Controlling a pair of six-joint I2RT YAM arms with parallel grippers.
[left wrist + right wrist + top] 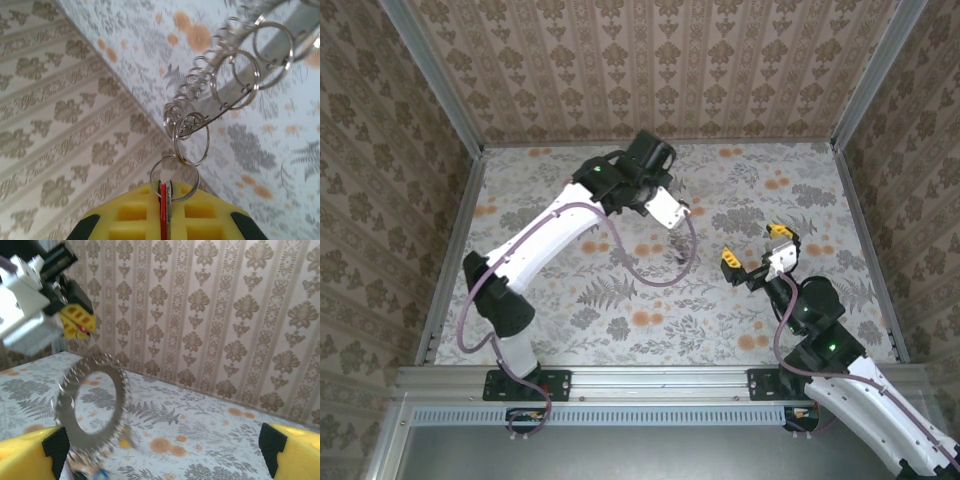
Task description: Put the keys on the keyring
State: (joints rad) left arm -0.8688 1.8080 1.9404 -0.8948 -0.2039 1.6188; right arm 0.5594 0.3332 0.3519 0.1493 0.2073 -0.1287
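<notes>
The bare tabletop is below and back, so my left gripper will next move down and back toward the orange flowers (pixel 594 247) beside its arm to release the red-headed key.
My left gripper (pixel 166 189) is shut on a red-headed key (pixel 163 207), pinched edge-on between its yellow fingers. A small split ring links that key to the keyring (pixel 226 97), a flat silvery hoop lined with several small split rings. In the right wrist view the keyring (pixel 65 412) hangs blurred below the left gripper (pixel 80 325), with a blue-headed key (pixel 98 473) dangling at its bottom. From above, the left gripper (pixel 682 212) holds the keyring (pixel 680 256) over the table's middle. My right gripper (pixel 756 246) stands wide open to its right, nothing between its fingers (pixel 30 450).
The floral table surface (pixel 620 300) lies under both arms, walled by patterned panels at the back and sides (pixel 650 60). The left arm's purple cable (pixel 650 280) loops down near the hanging hoop. Bare table stretches to the far right (pixel 800 180).
</notes>
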